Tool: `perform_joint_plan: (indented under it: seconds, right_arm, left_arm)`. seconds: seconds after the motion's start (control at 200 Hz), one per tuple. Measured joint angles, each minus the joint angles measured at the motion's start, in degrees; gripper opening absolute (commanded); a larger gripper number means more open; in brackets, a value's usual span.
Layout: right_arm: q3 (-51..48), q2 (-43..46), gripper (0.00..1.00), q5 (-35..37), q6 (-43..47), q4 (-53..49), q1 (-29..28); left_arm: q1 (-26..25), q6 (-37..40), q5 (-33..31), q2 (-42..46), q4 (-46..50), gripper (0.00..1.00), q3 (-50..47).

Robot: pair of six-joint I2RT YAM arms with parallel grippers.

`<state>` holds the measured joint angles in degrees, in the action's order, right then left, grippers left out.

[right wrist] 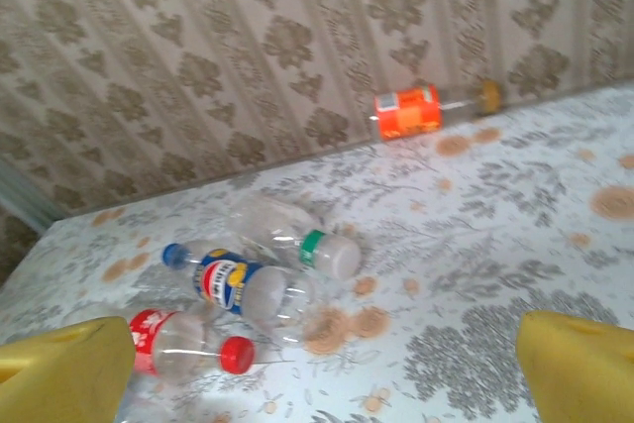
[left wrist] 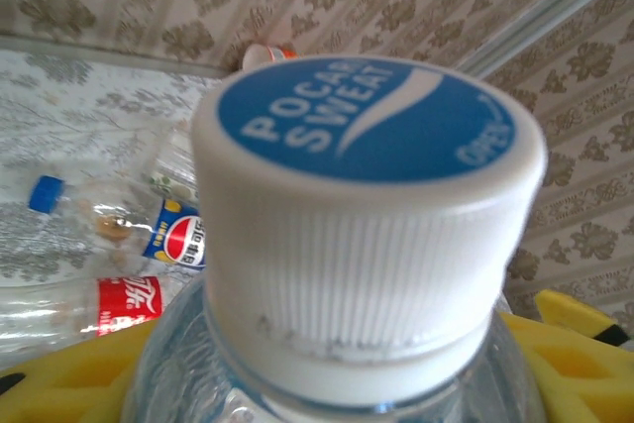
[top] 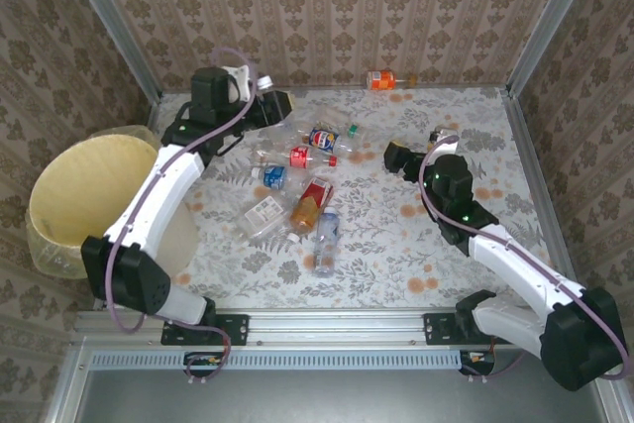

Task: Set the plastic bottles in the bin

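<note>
I should next swing my left gripper back over the bin's opening (top: 92, 190) to let go of the clear bottle, as the bin is on the left side of the table, back from my gripper.
My left gripper (top: 275, 106) (left wrist: 327, 378) is shut on a clear bottle (left wrist: 367, 195) whose white cap with a blue top sits right before the left wrist camera, yellow fingers (left wrist: 69, 378) on either side. It is raised over the table's back left. The pale yellow bin (top: 84, 195) stands off the table's left edge. Loose bottles lie mid-table: a Pepsi one (top: 322, 138) (right wrist: 243, 284), a red-labelled one (top: 297, 156) (right wrist: 183, 349), a green-banded one (right wrist: 297, 240), and several nearer the front (top: 312, 205). My right gripper (top: 396, 158) (right wrist: 322, 383) is open, right of the pile.
An orange-labelled bottle (top: 384, 79) (right wrist: 408, 111) lies against the back wall. Patterned walls with metal corner posts close in the table (top: 446, 235) on three sides. The left arm stretches between the bin and the pile.
</note>
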<state>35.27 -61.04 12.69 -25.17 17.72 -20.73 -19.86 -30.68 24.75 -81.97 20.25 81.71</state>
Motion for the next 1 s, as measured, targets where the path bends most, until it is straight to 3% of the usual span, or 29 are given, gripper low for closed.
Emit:
perform_joint_plan:
  seconds: [0.38, 0.75, 1.0]
  right_arm:
    - [0.0, -6.9, 1.00, 0.6, -3.2, 0.1, 1.2]
    - [2.3, -10.6, 1.00, -1.2, -3.4, 0.0, 1.5]
    - [3.0, -11.2, 1.00, -2.2, -3.5, 0.0, 1.5]
  left_arm:
    - [4.0, 7.4, -10.3, 9.0, 14.0, 0.57, 5.1]
    - [5.1, 18.1, -33.9, 11.5, 27.3, 0.58, 17.2]
    - [13.6, 22.8, -43.9, 12.3, 31.5, 0.58, 18.0]
